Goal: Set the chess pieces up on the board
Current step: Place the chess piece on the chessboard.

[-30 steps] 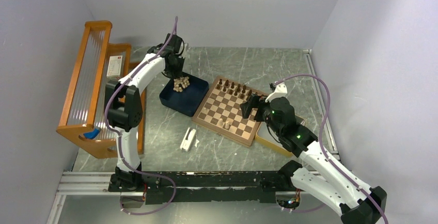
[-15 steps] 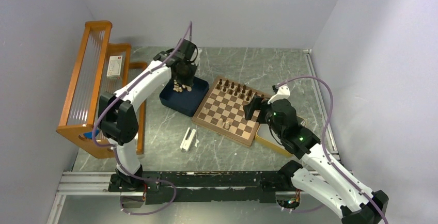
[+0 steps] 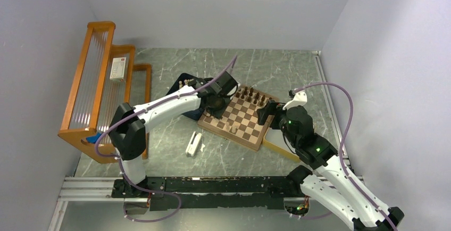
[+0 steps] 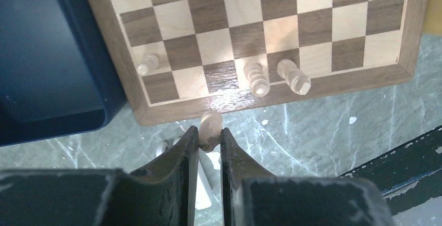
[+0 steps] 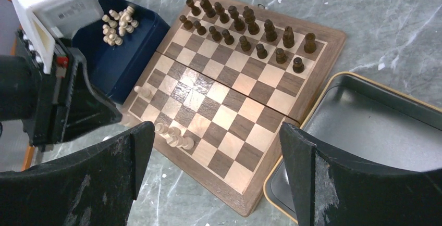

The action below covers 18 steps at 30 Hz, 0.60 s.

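The near-row light square beside the dark corner is empty, so my left gripper will go down next, put the pale piece there and let go of it.
My left gripper is shut on a pale tan chess piece, just off the near rim of the board. From above, the left gripper hangs over the board's left corner. Three pale pieces stand in the near rows. Dark pieces fill the two far rows. More pale pieces lie in the blue tray. My right gripper is open and empty, above the board's right side.
A yellow-rimmed tray lies against the board's right edge, with nothing showing in it. A small white object lies on the marble table in front of the board. A wooden rack stands along the left.
My left arm has swung from over the blue tray to the board's near-left corner, carrying the pale piece. My right arm has drifted slightly to the right, still open.
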Available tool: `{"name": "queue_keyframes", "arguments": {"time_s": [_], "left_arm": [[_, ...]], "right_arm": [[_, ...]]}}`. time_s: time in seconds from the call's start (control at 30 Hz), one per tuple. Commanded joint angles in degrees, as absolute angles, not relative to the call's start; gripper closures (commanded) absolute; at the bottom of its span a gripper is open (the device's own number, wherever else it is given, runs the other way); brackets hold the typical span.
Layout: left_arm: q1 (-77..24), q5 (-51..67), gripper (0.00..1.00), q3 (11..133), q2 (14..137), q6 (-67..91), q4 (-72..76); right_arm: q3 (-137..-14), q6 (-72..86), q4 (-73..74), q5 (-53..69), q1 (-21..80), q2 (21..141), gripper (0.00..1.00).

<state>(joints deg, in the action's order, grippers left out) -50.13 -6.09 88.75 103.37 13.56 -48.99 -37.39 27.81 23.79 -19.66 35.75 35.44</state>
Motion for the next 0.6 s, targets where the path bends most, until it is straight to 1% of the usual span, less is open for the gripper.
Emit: {"name": "queue_keyframes", "arguments": {"time_s": [0.0,0.37,0.57], "left_arm": [[-52.00,-8.53,0.90,86.94,102.12,16.55,-46.30],[-52.64,-13.85,0.89,83.76,104.26,16.96,-42.34],[-52.61,-14.23,0.89,82.16,104.67,17.10,-39.96]], "right_arm": [[-39.06,27.50,24.88,-21.18,35.97,34.41,0.06],[-38.85,27.70,25.06,-21.14,35.95,34.84,0.06],[-38.42,27.38,24.17,-20.94,35.96,35.35,0.06]]}}
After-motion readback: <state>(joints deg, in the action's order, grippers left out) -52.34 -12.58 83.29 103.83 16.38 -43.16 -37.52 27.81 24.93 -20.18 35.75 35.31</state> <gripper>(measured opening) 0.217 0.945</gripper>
